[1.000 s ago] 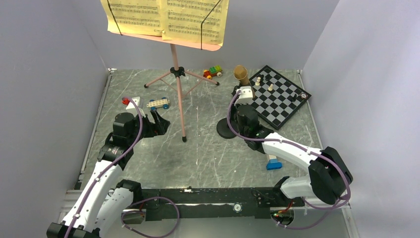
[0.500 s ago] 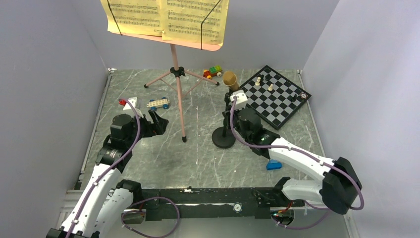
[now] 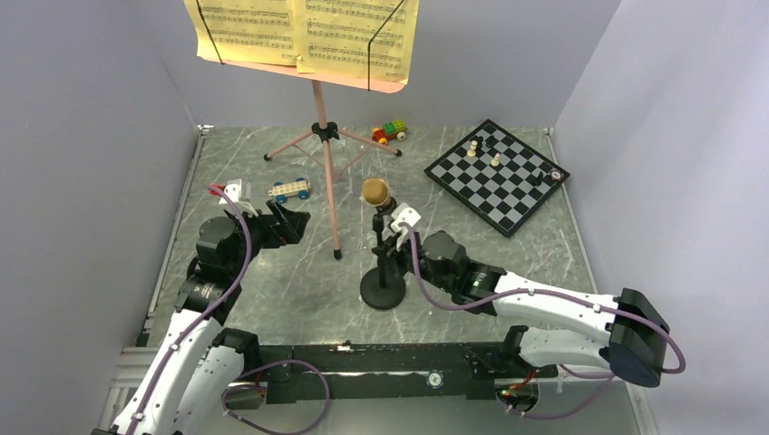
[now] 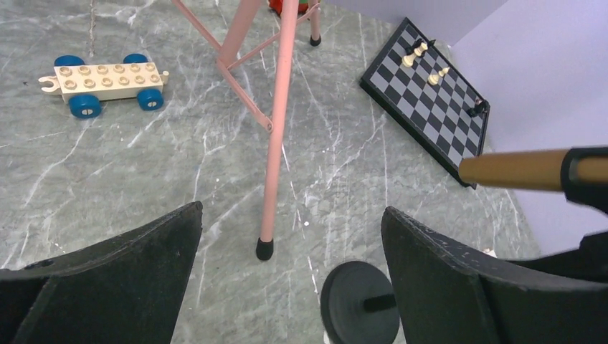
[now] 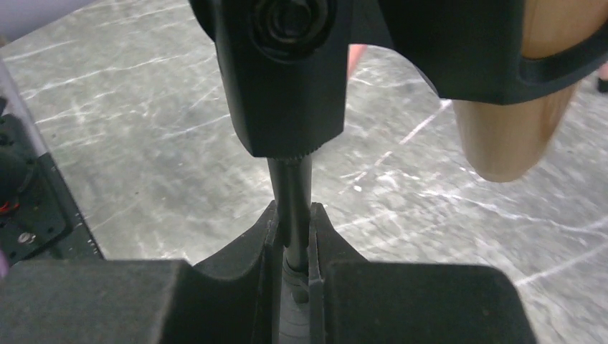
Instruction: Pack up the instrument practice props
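The pole needs to go to the left in the top view with my right gripper. I need to release it over bare tabletop by the pink tripod's near leg [image 3: 350,292], where its base has room.
The pink tripod music stand [image 3: 321,145] stands at the back centre, its desk holding yellow sheet-music pages [image 3: 304,32]. Its near leg shows in the left wrist view [image 4: 278,129]. My right gripper [image 3: 392,243] is shut on the pole of the black round-based mic stand [image 3: 384,288], which carries the gold-brown microphone [image 3: 375,191]. The pole sits clamped between the fingers in the right wrist view [image 5: 292,208], the microphone [image 5: 513,136] at upper right. My left gripper [image 3: 288,222] is open and empty, left of the music stand's near leg; the mic stand's base [image 4: 358,301] lies beyond its fingers.
A black-and-white chessboard [image 3: 497,175] with a few pieces lies at the back right. A white brick car [image 3: 289,189] is at the left, a coloured brick car [image 3: 389,132] behind the music stand. Grey walls close in three sides.
My right gripper has dragged the mic stand with the microphone from beside the chessboard leftward and nearer, to the table's middle. My left arm pulled back slightly.
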Motion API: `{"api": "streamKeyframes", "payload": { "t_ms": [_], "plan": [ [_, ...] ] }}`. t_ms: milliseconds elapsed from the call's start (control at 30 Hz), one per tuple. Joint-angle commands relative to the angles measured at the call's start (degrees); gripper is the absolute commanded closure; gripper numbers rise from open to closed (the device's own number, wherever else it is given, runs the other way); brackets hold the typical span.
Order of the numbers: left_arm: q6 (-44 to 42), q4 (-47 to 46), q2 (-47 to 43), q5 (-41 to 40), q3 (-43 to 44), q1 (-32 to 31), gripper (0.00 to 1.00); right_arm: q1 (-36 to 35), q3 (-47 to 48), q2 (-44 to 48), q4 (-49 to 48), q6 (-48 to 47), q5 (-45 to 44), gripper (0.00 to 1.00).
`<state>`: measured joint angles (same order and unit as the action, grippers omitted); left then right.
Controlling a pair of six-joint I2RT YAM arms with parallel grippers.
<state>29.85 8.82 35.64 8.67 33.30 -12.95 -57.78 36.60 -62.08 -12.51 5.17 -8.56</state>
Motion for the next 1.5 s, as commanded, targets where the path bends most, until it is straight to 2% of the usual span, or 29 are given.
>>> {"api": "streamKeyframes", "payload": {
  "t_ms": [0, 133, 267, 500, 600, 633, 733, 767, 900, 1067, 1200, 1300, 1467],
  "plan": [
    [2.3, -2.4, -1.3, -1.8, 0.8, -0.2, 0.01, -4.1, 1.9, -1.5, -13.6, -1.8, 1.3, 1.00],
    [6.5, 5.9, 2.0, -6.5, 4.2, 0.3, 0.01, -7.8, 2.5, -5.1, -18.6, -4.6, 1.1, 1.00],
    [3.6, 11.1, 6.3, -2.4, 8.7, 0.9, 0.01, -9.2, 4.6, -8.3, -22.1, -7.2, 1.9, 1.00],
    [1.1, 4.3, -2.2, 0.6, 2.9, 1.0, 0.01, -9.1, 5.7, -13.7, -22.0, -5.6, 2.0, 1.00],
    [-0.5, 4.6, -3.5, 1.6, 2.6, 1.0, 0.01, -9.2, 5.0, -14.0, -20.5, -2.5, 1.3, 1.00],
    [-0.8, 5.2, -3.0, 2.0, 3.0, 1.0, 0.01, -9.2, 4.7, -13.8, -19.6, -1.7, 1.0, 0.93],
    [-1.5, 4.9, -2.5, 3.5, 3.0, 1.0, 0.01, -9.1, 3.9, -12.8, -16.9, 0.3, -0.1, 0.57],
    [-1.6, 4.1, -2.8, 3.8, 2.6, 1.0, 0.01, -9.2, 3.7, -12.5, -16.1, 0.9, -0.8, 0.50],
    [-1.5, 1.1, -4.0, 4.7, 0.6, 1.0, 0.01, -9.2, 3.4, -11.1, -13.3, 2.2, -2.9, 0.32],
    [-2.4, -0.6, -4.2, 7.1, 0.6, 1.0, 0.01, -9.2, 3.4, -7.2, -8.3, 3.2, -5.4, 0.19],
    [-4.0, -5.0, -4.3, 13.3, 0.1, 0.1, 0.01, -9.2, 1.3, -0.8, -1.0, 5.3, -8.6, 0.15],
    [-5.4, -10.4, -4.2, 16.6, -1.7, -4.0, 0.01, -8.8, -1.3, 5.0, 3.3, 7.4, -12.0, 0.14],
    [-9.6, -10.6, -4.9, 11.8, -2.9, -12.4, 0.03, -6.2, -4.6, 11.6, 7.5, 11.9, -12.4, 0.13]
  ]
}}
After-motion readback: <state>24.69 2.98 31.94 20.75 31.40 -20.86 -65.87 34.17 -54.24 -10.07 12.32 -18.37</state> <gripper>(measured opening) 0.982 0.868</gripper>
